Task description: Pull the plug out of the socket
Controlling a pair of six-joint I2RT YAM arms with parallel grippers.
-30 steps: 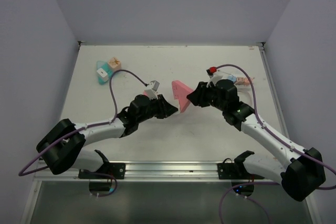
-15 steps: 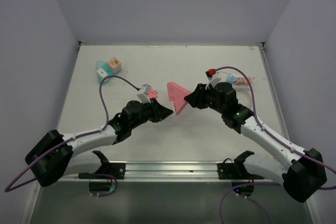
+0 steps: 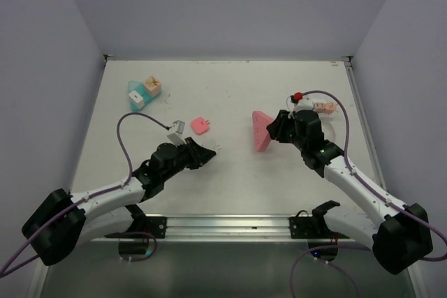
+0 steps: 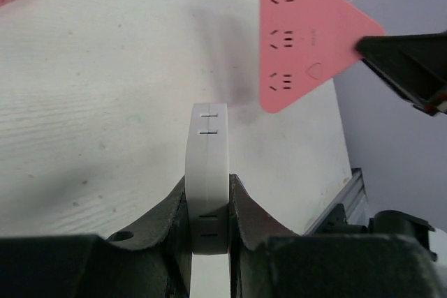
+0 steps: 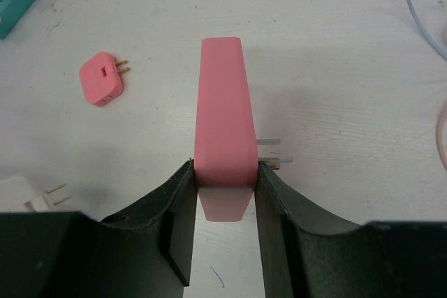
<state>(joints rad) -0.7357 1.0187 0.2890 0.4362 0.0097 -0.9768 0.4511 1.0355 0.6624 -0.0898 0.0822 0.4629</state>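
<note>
I need to move my left gripper down and slightly outward next and let go of the white plug, because the bare tabletop (image 3: pixel 209 142) beside the small pink plug is below and outward of it.
My left gripper (image 3: pixel 208 152) is shut on a white plug (image 4: pixel 207 165), held just above the table; its prongs point toward the socket, clear of it. My right gripper (image 3: pixel 272 130) is shut on the pink triangular socket block (image 3: pixel 261 131), gripping its flat faces at one corner (image 5: pixel 223 130). The socket's slotted face shows in the left wrist view (image 4: pixel 300 40), a short gap ahead of the plug. In the right wrist view the white plug (image 5: pixel 24 195) sits at the lower left, apart from the socket. Two metal prongs (image 5: pixel 274 151) stick out of the socket's right side.
A small pink plug (image 3: pixel 200 125) lies loose on the table between the arms; it also shows in the right wrist view (image 5: pixel 102 79). Teal and orange socket cubes (image 3: pixel 142 91) stand at the back left. A small pink item with thin cables (image 3: pixel 323 107) lies behind the right arm.
The two grippers have moved apart: the left drew back to the left with the white plug, the right moved right with the pink socket. Plug and socket are now separate.
</note>
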